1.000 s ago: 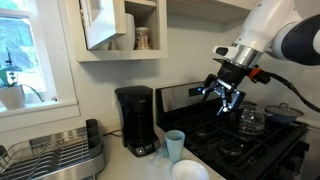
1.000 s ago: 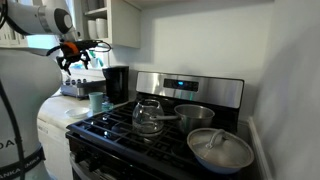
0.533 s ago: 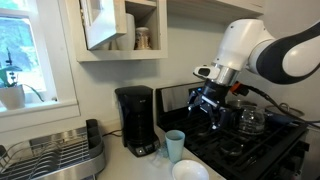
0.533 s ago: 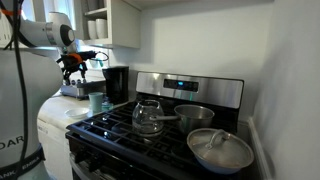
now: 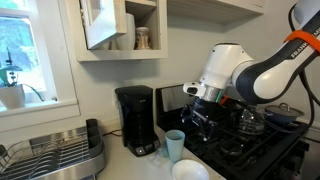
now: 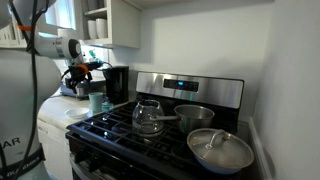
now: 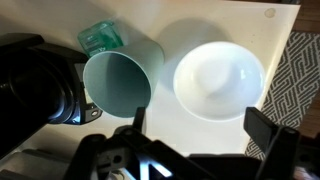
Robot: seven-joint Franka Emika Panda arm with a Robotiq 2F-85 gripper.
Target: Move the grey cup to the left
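Note:
My gripper moves to the left in the wrist view and down onto the cup's bowl-side rim [image 5: 181,134] [image 7: 150,92] next, since the open cup stands below it on that side.
The grey cup [image 5: 175,145] is a pale grey-blue tumbler standing upright on the white counter beside the black coffee maker [image 5: 135,120]. It also shows in the wrist view [image 7: 120,78], seen from above, open mouth up, and in an exterior view [image 6: 97,102]. My gripper [image 5: 197,120] hangs above and to the right of the cup, open and empty. In the wrist view the gripper [image 7: 200,128] has its fingers spread wide, over bare counter between the cup and a white bowl [image 7: 218,80].
A small teal-green object [image 7: 100,37] lies behind the cup. The stove [image 6: 160,125] holds a glass kettle [image 6: 148,115] and pans. A dish rack [image 5: 50,155] stands on the counter by the window. A wall cabinet [image 5: 120,30] hangs above the coffee maker.
My arm has swung from over the stove toward the counter and come lower, ending above the cup and bowl. The cup has not moved.

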